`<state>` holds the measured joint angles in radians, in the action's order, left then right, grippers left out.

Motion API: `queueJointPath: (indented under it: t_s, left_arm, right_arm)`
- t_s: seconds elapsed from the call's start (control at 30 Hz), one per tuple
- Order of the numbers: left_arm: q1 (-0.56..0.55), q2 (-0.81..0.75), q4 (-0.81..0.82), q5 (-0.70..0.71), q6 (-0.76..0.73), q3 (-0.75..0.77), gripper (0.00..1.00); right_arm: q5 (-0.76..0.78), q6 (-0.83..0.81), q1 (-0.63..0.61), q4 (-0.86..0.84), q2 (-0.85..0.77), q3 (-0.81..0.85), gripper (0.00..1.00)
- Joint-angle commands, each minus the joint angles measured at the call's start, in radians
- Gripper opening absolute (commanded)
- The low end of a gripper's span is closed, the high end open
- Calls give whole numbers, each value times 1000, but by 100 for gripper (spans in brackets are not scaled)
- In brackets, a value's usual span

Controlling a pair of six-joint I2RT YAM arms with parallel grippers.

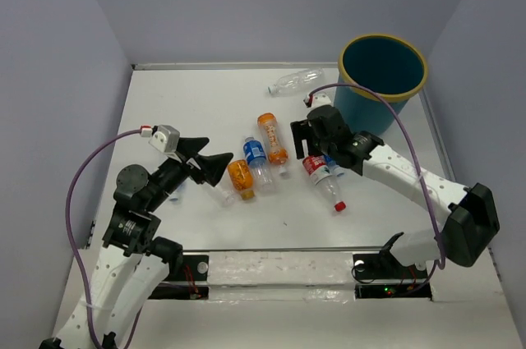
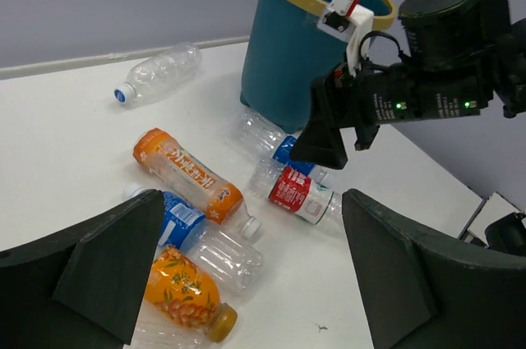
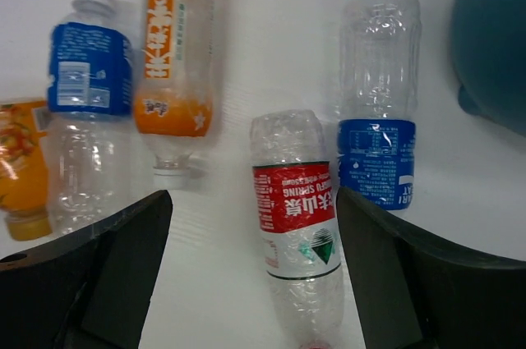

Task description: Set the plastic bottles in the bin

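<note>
My right gripper moves outward and down astride the clear half of the blue-labelled bottle by the bin next to close, since bare tabletop is on either side.
The teal bin (image 1: pixel 366 105) with a yellow rim stands at the back right. Several plastic bottles lie on the white table. A clear one (image 1: pixel 294 80) lies at the back. A long orange one (image 1: pixel 272 137), a blue-labelled one (image 1: pixel 256 158) and a short orange one (image 1: pixel 241 179) lie mid-table. My right gripper (image 3: pixel 255 201) is open, above and astride the red-labelled bottle (image 3: pixel 296 209), apart from it. Another blue-labelled bottle (image 3: pixel 378 152) lies beside it near the bin (image 3: pixel 493 45). My left gripper (image 2: pixel 251 209) is open and empty, left of the bottles.
Grey walls close the table on three sides. The right arm (image 1: pixel 411 176) reaches over the table's right half, and its cable loops past the bin. The right gripper (image 2: pixel 329 127) shows in the left wrist view in front of the bin (image 2: pixel 279 61).
</note>
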<state>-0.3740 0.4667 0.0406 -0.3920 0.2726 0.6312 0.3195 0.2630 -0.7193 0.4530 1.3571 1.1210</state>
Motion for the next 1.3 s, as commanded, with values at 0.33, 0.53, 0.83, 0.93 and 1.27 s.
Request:
queueJointPath:
  t_s: [0.33,0.53,0.83,0.93,1.27]
  left_arm:
    - [-31,-23,18,-1,-23,48,99]
    - [-43,-23,12,8,-26,51,99]
    - [-59,-11,12,8,-27,51,99]
    - [-59,-13,12,7,-27,50,99]
    - [-57,-16,12,4,-33,51,99]
  right_arm:
    - [176,-128,60,16,238,148,78]
    - [176,-137,103,18,319,172,76]
    - [265,-186,121,13,447,246,78]
    - [295,-211,130,10,479,275,78]
    - [300,-252,158,-2,608,336,77]
